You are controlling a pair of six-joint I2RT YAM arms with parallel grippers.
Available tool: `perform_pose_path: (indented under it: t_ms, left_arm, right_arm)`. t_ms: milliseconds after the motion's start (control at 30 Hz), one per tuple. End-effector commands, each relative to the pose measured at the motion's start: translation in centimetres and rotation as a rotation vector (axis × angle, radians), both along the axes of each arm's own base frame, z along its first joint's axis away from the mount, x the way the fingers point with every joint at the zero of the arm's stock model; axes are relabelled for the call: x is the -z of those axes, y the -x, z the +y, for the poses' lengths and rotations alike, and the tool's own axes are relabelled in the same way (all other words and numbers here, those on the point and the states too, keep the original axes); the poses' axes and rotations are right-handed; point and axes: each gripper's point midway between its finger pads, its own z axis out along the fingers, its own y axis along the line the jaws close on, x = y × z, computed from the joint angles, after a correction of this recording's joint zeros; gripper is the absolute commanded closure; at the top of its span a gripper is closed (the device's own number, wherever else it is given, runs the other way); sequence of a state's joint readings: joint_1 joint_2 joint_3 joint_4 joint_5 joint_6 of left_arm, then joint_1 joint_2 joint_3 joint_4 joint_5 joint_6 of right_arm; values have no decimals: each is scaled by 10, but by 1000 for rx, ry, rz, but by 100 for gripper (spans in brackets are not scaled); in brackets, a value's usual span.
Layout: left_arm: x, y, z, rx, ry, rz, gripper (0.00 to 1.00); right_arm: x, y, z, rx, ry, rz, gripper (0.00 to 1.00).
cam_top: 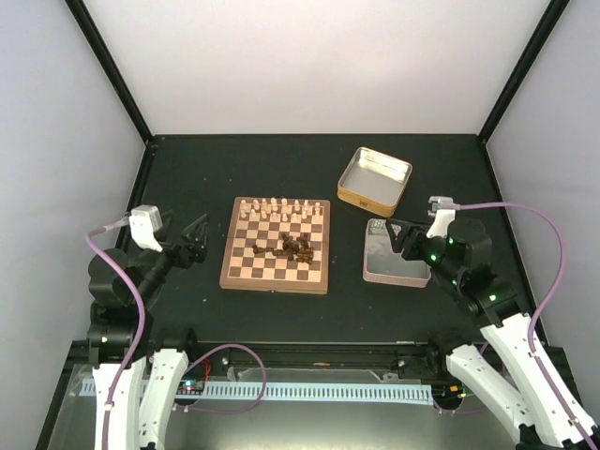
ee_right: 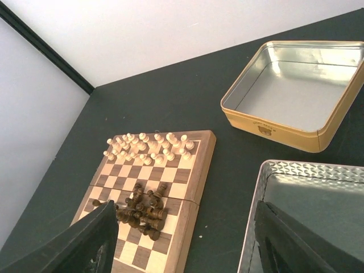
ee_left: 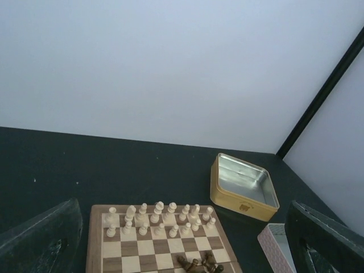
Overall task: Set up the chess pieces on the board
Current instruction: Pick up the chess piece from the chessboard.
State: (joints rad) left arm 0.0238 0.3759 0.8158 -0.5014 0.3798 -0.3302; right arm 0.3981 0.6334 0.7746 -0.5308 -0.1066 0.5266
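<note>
My left gripper swings over the board [cam_top: 246,272] next, tilts downward and lowers onto the near side of the heap, since the dark chess pieces lie tumbled.
The board [cam_top: 246,272] lies flat on the dark table between my two arms. The dark chess pieces [cam_top: 292,248] lie tumbled in a heap on its right middle squares, also seen as dark chess pieces [ee_right: 142,210] in the right wrist view and at the lower edge of the left wrist view [ee_left: 199,264]. My left gripper [cam_top: 195,239] hovers just left of the board, open and empty. My right gripper [cam_top: 401,239] is open and empty above the left part of a shallow tin lid, to the right of the board [ee_right: 187,170].
Cream chessmen [cam_top: 279,208] stand in two rows along the board's far edge. An open gold tin [cam_top: 375,176] sits at the back right. A shallow silver-lined lid [cam_top: 394,255] lies just right of the board. White walls with black corner posts close in the table.
</note>
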Motion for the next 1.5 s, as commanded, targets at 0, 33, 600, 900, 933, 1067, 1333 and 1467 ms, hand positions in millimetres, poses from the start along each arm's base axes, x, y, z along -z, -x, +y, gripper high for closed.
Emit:
perform_pose_path:
  t_ms: [0, 33, 600, 900, 933, 1067, 1333, 1467]
  left_arm:
    - [0, 8, -7, 44, -8, -12, 1]
    - [0, 7, -5, 27, 3, -17, 1]
    - [61, -23, -55, 331, 227, 142, 1]
    - [138, -51, -73, 212, 207, 505, 21]
    - [146, -53, -75, 198, 196, 543, 26]
    - [170, -57, -91, 201, 163, 647, 41]
    - [192, -63, -147, 255, -9, 760, 49]
    - [208, -66, -166, 256, -104, 804, 48]
  right_arm:
    - [-1, 4, -5, 13, 19, -31, 32]
    - [-2, 4, -6, 15, 14, -49, 31]
    - [38, -7, 37, -163, -92, -2, 14]
    - [63, -35, 38, -88, -78, 91, 18]
    - [65, -37, 38, -78, -80, 101, 19]
    - [77, -42, 33, -32, -74, 142, 25]
    - [90, -42, 24, 22, -44, 183, 30]
    - [94, -41, 21, 36, -37, 190, 30]
